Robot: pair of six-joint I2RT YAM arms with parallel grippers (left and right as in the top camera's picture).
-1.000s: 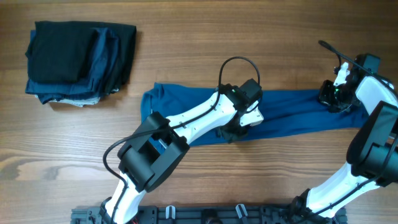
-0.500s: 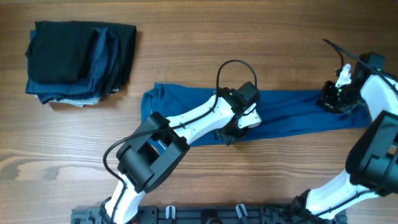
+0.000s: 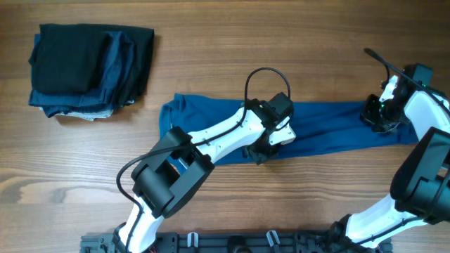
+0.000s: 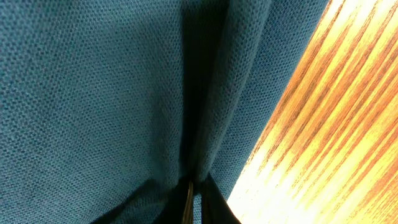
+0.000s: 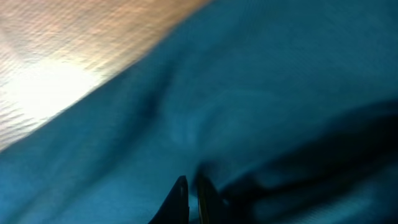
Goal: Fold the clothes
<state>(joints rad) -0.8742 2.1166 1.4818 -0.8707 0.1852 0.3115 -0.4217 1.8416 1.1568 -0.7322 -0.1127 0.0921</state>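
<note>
I should slide my right gripper along the shirt's dark crease toward the folded shirt's outer end (image 3: 409,136) and release the fold. That end is to the right of my right gripper in the overhead view.
The clothes (image 3: 330,133), a blue shirt, lie folded into a long strip across the middle of the wooden table. My left gripper (image 3: 259,153) is down at the strip's near edge, about halfway along. In the left wrist view it (image 4: 191,202) is shut on a ridge of the blue knit (image 4: 93,93) that runs into the jaws. My right gripper (image 3: 376,116) sits on the strip's right end. In the right wrist view its jaws (image 5: 191,196) stand almost together, pinching a fold of the cloth (image 5: 280,81).
A stack of black and dark navy folded garments (image 3: 91,67) lies at the back left. Bare wood (image 4: 329,124) shows just beside the shirt's edge by the left gripper. The arm bases stand along the front edge.
The right gripper has shifted slightly toward the front on the shirt's right end. The left arm and the shirt have hardly moved.
</note>
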